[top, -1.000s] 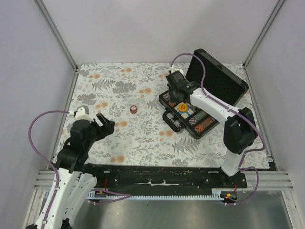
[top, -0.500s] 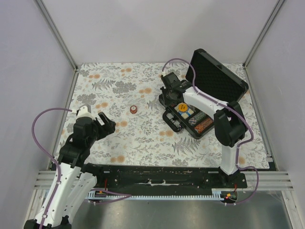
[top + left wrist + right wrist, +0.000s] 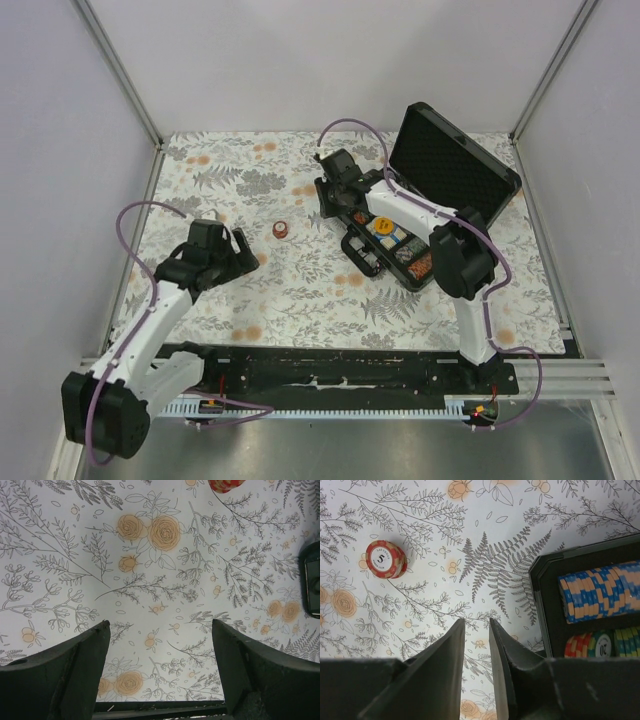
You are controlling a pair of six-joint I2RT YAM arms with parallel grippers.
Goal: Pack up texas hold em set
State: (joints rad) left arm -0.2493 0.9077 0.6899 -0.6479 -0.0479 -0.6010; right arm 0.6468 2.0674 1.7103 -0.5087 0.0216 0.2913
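The reddish chip stack (image 3: 281, 230) (image 3: 226, 484) stands alone outside the case, so the robot will move its left gripper outward, to the right in the top view, and down around it.
The black case (image 3: 478, 196) lies open at the back right, its lid up. Its tray holds multicoloured chip rows (image 3: 420, 262) and a yellow disc (image 3: 384, 225). A reddish chip stack (image 3: 281, 230) stands alone on the cloth, also seen in the right wrist view (image 3: 385, 558) and at the top edge of the left wrist view (image 3: 225, 484). My right gripper (image 3: 325, 200) hovers over the cloth just left of the case corner (image 3: 545, 605), jaws only narrowly apart (image 3: 476, 621) and empty. My left gripper (image 3: 245, 256) is wide open and empty (image 3: 160, 625), short of the stack.
A floral cloth (image 3: 300, 290) covers the table. White walls and metal posts enclose it on three sides. The case's handle shows at the right edge of the left wrist view (image 3: 311, 585). Blue chips (image 3: 600, 592) fill the tray's farthest row.
My right gripper has moved left, from over the case tray to the cloth beside it. My left arm has stretched forward and right, toward the chip stack.
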